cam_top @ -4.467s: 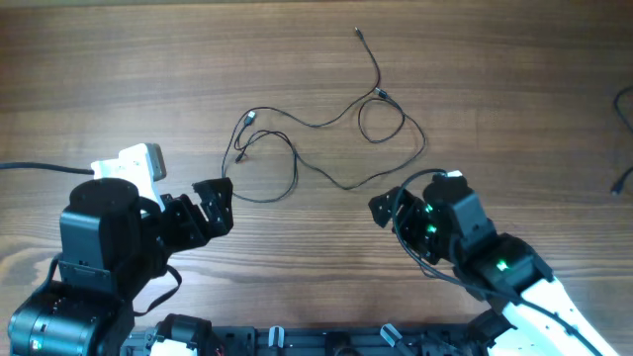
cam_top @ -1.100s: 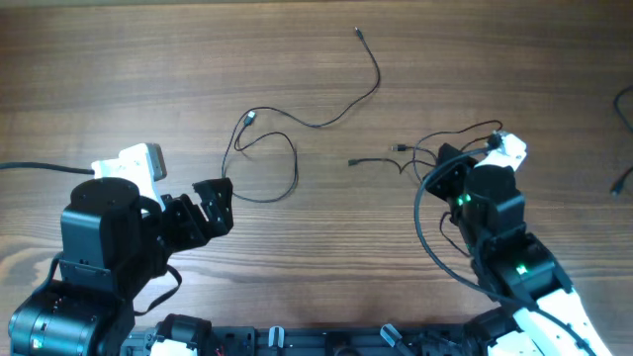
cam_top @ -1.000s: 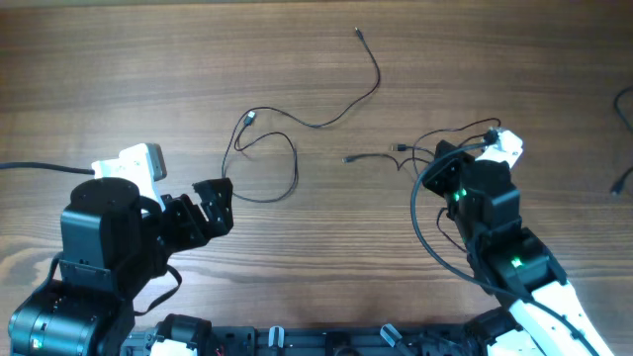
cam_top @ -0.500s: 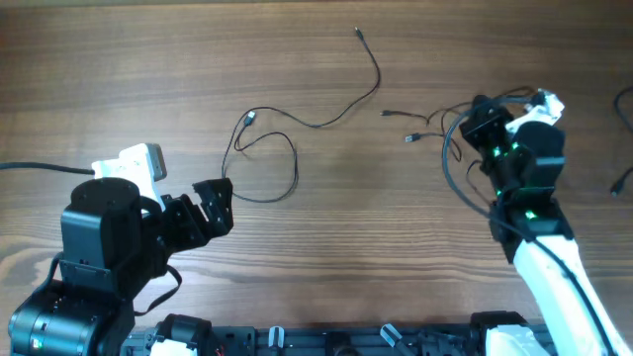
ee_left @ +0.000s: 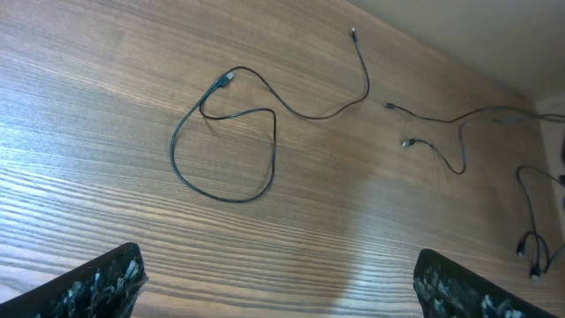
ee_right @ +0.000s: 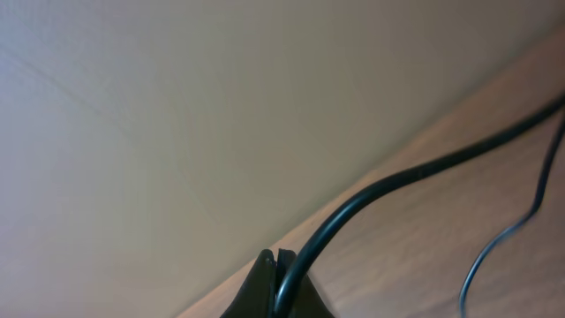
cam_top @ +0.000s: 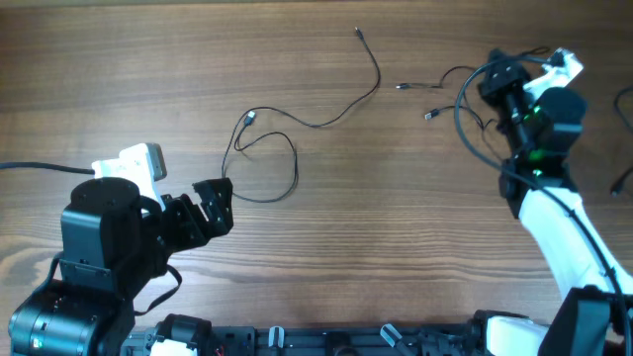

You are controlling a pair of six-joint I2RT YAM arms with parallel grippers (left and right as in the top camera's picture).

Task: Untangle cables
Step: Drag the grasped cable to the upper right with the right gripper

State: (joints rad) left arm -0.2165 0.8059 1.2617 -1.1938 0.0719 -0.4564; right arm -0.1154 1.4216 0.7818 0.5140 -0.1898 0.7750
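Note:
The right gripper should move outward, then to the right in the overhead view, and release the cable on bare far wood, because that cable is clear of the loop.
One thin black cable (cam_top: 294,166) lies loose on the wood, a loop at centre left and a tail running to a plug (cam_top: 358,33) at the far side; the left wrist view shows the same cable (ee_left: 269,159). A second cable (cam_top: 429,116) trails left from my right gripper (cam_top: 487,85), which is shut on it at the far right; its two plug ends hang free. In the right wrist view the shut gripper (ee_right: 275,262) holds the black cable, which looks thick up close (ee_right: 388,187). My left gripper (cam_top: 215,201) stands open near the loop, its fingers (ee_left: 95,283) wide apart over bare wood.
More thin black cords (cam_top: 622,180) lie at the table's right edge and also appear as cords (ee_left: 532,225) in the left wrist view. A thick black wire (cam_top: 40,168) runs off the left edge. The table's far edge shows behind the right gripper.
My right gripper has swung from the near centre to the far right, dragging its cable out and away from the looped one. The left arm and the looped cable have not moved.

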